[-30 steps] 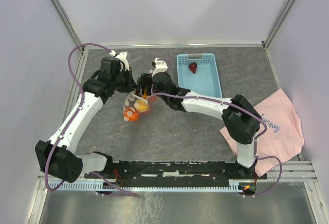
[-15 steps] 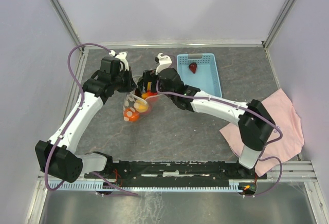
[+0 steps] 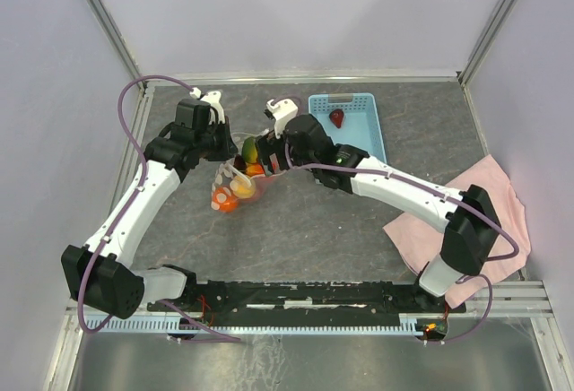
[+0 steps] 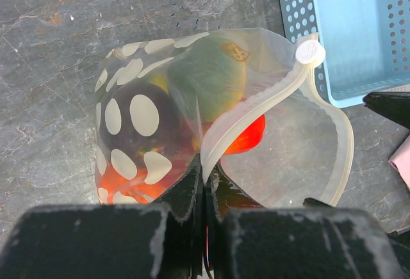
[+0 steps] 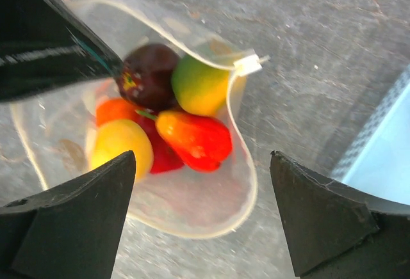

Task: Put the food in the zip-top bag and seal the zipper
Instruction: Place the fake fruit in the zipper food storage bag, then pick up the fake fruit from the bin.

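Observation:
The basket's last red food item (image 3: 336,117) comes next for my right gripper, which moves over and down onto it, outward and to its right in the top view.
The zip-top bag (image 3: 231,189) is held open with its mouth up, left of the table's middle. In the left wrist view the polka-dot bag (image 4: 128,119) holds green, dark purple and orange food. My left gripper (image 4: 205,173) is shut on the zipper (image 4: 256,116) at the bag's rim; it also shows in the top view (image 3: 226,153). My right gripper (image 5: 204,157) is open and empty just above the bag mouth (image 5: 192,221); it also shows in the top view (image 3: 267,158). Inside lie a dark purple fruit (image 5: 147,68), a green-yellow one (image 5: 200,86), a red-orange one (image 5: 195,139) and a yellow one (image 5: 120,148). One red food item (image 3: 337,118) lies in the basket.
The light blue basket (image 3: 359,144) stands at the back right of the bag; its corner shows in the left wrist view (image 4: 359,29). A pink cloth (image 3: 502,216) lies at the right edge, partly under my right arm. Side walls stand close on both sides.
My right gripper has drawn back from the bag mouth and its elbow has swung right. A green-yellow fruit now shows at the top of the bag. The left gripper has kept its hold.

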`<state>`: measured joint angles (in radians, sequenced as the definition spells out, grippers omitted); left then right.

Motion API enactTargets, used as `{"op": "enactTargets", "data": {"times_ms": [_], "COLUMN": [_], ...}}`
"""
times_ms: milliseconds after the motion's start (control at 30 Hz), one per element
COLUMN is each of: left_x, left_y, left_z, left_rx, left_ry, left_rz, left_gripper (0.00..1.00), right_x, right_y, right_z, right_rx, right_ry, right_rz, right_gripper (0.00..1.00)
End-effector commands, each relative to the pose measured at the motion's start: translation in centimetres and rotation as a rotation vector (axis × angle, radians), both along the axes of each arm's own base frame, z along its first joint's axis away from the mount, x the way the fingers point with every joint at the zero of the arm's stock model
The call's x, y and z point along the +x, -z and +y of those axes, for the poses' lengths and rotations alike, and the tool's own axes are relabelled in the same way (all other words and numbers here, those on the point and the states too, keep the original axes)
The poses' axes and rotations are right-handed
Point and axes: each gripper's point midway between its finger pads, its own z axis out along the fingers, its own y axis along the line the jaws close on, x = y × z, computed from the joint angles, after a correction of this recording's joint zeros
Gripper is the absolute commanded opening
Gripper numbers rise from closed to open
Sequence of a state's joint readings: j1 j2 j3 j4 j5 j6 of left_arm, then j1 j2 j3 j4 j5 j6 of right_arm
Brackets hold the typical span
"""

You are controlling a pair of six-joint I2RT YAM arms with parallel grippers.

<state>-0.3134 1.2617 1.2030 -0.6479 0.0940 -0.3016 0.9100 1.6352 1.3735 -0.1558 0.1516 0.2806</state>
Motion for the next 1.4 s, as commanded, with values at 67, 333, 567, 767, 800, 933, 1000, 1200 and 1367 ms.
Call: {"op": "enactTargets", "data": {"times_ms": [67, 333, 567, 767, 800, 933, 1000, 1200, 1367], "left_x": [1.0, 1.1, 1.1, 1.2, 1.2, 1.2, 1.2, 1.3, 1.3], "left_y": [-1.8, -1.4, -1.4, -1.4, -1.4, -1.3, -1.4, -1.1, -1.1], "left_z": [0.1, 0.1, 0.3, 0.4, 0.4, 0.4, 0.4, 0.3, 0.4], "left_rx": [-0.004, -0.001, 0.007, 0.01, 0.012, 0.014, 0.014, 0.013, 0.015], "left_ry": [-0.006, -0.005, -0.013, -0.016, -0.017, -0.019, -0.02, -0.015, -0.015], "left_rz": [-0.077, -0.067, -0.068, -0.068, -0.068, -0.067, -0.069, -0.059, -0.059], "left_gripper": [0.03, 0.03, 0.03, 0.03, 0.03, 0.03, 0.03, 0.03, 0.03], "right_x": [0.8, 3.8, 9.1, 13.9, 14.6, 17.4, 18.9, 22.8, 25.5], "right_y": [-2.2, -0.3, 2.5, 5.7, 6.3, 8.3, 9.2, 11.3, 12.9], "right_z": [-4.8, -10.3, -15.8, -19.2, -19.6, -20.7, -21.1, -21.4, -20.6], "right_rx": [-0.18, -0.228, -0.227, -0.184, -0.167, -0.102, -0.076, 0.01, 0.057], "right_ry": [-0.004, 0.109, 0.309, 0.489, 0.508, 0.574, 0.603, 0.644, 0.643], "right_rz": [-0.086, -0.019, 0.061, 0.114, 0.122, 0.131, 0.128, 0.155, 0.16], "right_gripper": [0.94, 0.95, 0.95, 0.95, 0.94, 0.94, 0.94, 0.91, 0.89]}}
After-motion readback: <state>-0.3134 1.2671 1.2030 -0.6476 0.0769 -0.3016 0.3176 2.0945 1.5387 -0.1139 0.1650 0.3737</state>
